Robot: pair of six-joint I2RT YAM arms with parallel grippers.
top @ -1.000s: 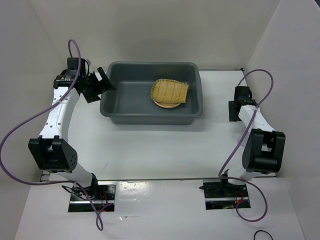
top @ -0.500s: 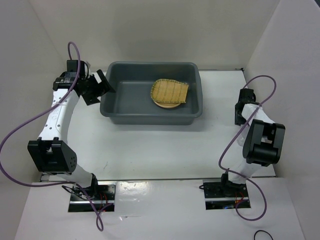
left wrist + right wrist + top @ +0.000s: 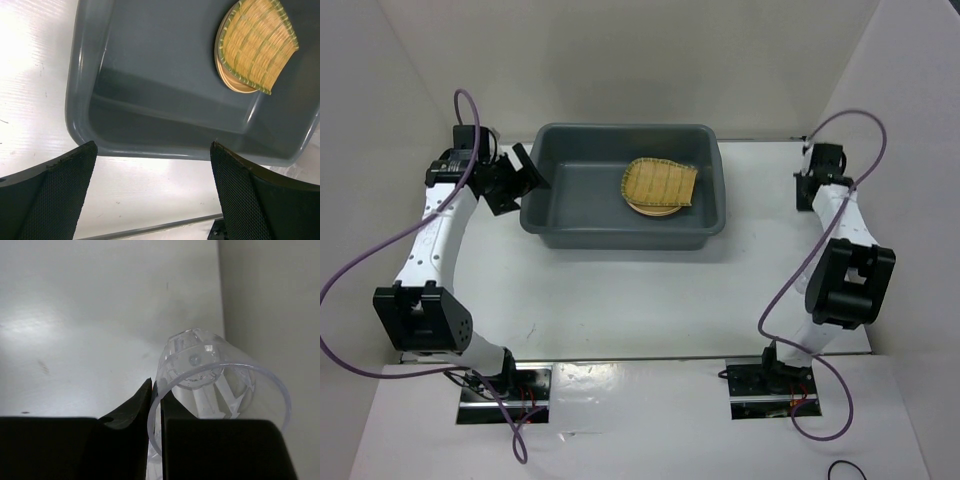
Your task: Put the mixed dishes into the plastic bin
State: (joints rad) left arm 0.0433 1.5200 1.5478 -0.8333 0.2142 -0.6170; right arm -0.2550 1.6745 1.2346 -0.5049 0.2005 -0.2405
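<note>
I will move the cup [image 3: 200, 360] past the tray, lower it and let it go on the bare bottom of the bin, to the left of my right gripper in the top view.
The plastic bin [image 3: 620, 236] stands at the table's far middle. Inside it, toward the right, a yellow-green bamboo tray [image 3: 661, 183] lies on a tan plate [image 3: 653, 211]. The left wrist view shows the same bin [image 3: 75, 100], tray [image 3: 257, 47] and plate [image 3: 235, 85]. My left gripper [image 3: 525, 165] hovers open and empty at the bin's left end [image 3: 153, 145]. My right gripper [image 3: 817, 160] is at the far right by the wall. It [image 3: 156, 387] is shut on the rim wall of a clear cup [image 3: 200, 360], one finger inside and one outside.
White walls enclose the table on the left, back and right. The right wall stands close beside the cup [image 3: 270, 315]. Purple cables loop over both arms.
My right arm has reached farther back toward the right wall and its jaws have closed on the clear cup's rim. The left arm has shifted only slightly.
</note>
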